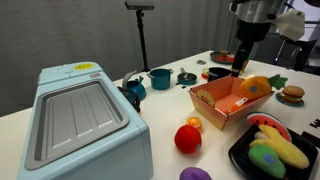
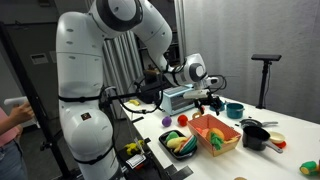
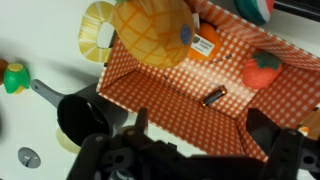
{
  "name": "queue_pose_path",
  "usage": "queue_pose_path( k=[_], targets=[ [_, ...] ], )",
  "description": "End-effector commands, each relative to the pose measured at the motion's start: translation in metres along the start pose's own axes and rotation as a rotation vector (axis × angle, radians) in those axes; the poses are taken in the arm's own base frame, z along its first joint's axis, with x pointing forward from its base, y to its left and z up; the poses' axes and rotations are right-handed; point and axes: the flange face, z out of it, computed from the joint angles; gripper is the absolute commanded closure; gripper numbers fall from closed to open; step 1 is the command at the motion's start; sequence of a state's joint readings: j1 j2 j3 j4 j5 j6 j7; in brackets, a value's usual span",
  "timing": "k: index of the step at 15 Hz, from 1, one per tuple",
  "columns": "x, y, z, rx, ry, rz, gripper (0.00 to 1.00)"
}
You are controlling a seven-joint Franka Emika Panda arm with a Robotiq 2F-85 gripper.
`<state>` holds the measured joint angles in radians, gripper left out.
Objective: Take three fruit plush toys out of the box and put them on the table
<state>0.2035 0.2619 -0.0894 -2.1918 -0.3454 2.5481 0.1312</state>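
Note:
My gripper will move toward the box's end where the orange waffle-patterned plush (image 3: pixel 150 35) leans, then lower to its rounded body.
A red-checkered open box (image 1: pixel 222 103) stands on the table; it also shows in the other exterior view (image 2: pixel 213 134) and in the wrist view (image 3: pixel 170 95). An orange waffle-patterned plush (image 3: pixel 150 35) leans at its far end, and shows in an exterior view (image 1: pixel 255 87). A red plush (image 3: pixel 262 68) lies at one inner side. A small battery (image 3: pixel 213 97) lies on the box floor. A red plush (image 1: pixel 187 137) and a purple one (image 1: pixel 195 174) lie on the table. My gripper (image 3: pixel 200 130) hangs open and empty above the box (image 1: pixel 240 62).
A black tray (image 1: pixel 240 158) with several plush fruits sits next to the box. A large pale-blue machine (image 1: pixel 80 115) stands at one end. A teal pot (image 1: pixel 160 77), a teal kettle (image 1: pixel 133 90), a black pan (image 3: pixel 80 115) and a toy burger (image 1: pixel 291 95) stand around.

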Motion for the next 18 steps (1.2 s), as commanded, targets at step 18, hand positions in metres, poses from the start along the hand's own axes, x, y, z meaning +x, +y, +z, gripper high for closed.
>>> queue_pose_path(
  k=[18],
  targets=[
    [-0.063,0.041,0.070,0.050,-0.186,0.116,0.29]
  ],
)
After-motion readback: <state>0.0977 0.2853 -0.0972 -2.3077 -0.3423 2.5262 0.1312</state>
